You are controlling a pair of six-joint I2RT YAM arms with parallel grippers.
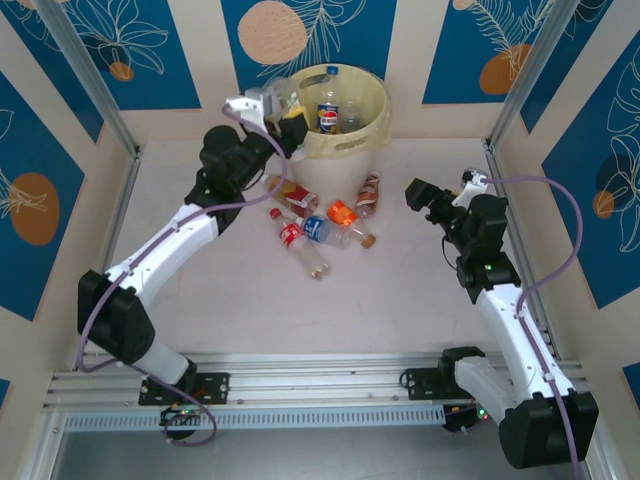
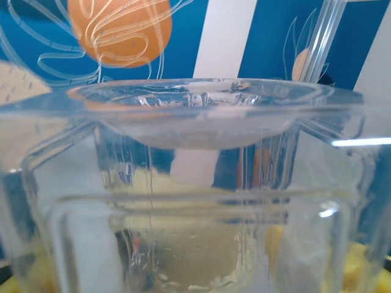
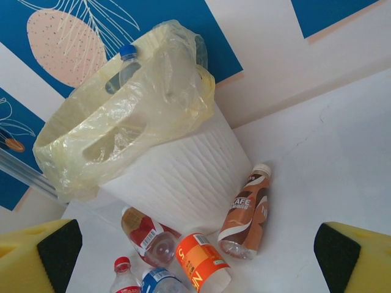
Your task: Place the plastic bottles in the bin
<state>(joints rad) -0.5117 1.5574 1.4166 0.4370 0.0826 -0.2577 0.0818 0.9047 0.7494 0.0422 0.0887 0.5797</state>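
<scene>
Next, my left gripper carries the clear plastic bottle away from my base, over the bin's opening (image 1: 338, 105).
The bin (image 1: 372, 128) stands at the back of the table, lined with a yellow bag, with two plastic bottles (image 1: 328, 106) inside. My left gripper (image 1: 287, 118) hangs at the bin's left rim, shut on a clear plastic bottle (image 2: 195, 183) whose base is right in front of the left wrist camera. Several plastic bottles lie in front of the bin: a red-labelled one (image 1: 293, 196), a red-capped one (image 1: 295, 240), a blue-labelled one (image 1: 322, 230), an orange one (image 3: 198, 262) and a brown one (image 3: 247, 213). My right gripper (image 1: 420, 192) is open, right of the pile, above the table.
Metal frame posts (image 1: 95, 80) rise at the back corners, and patterned blue walls close in the table. The bin's white ribbed wall (image 3: 183, 177) is just behind the lying bottles. Bare tabletop (image 1: 400, 290) spreads in front of the pile.
</scene>
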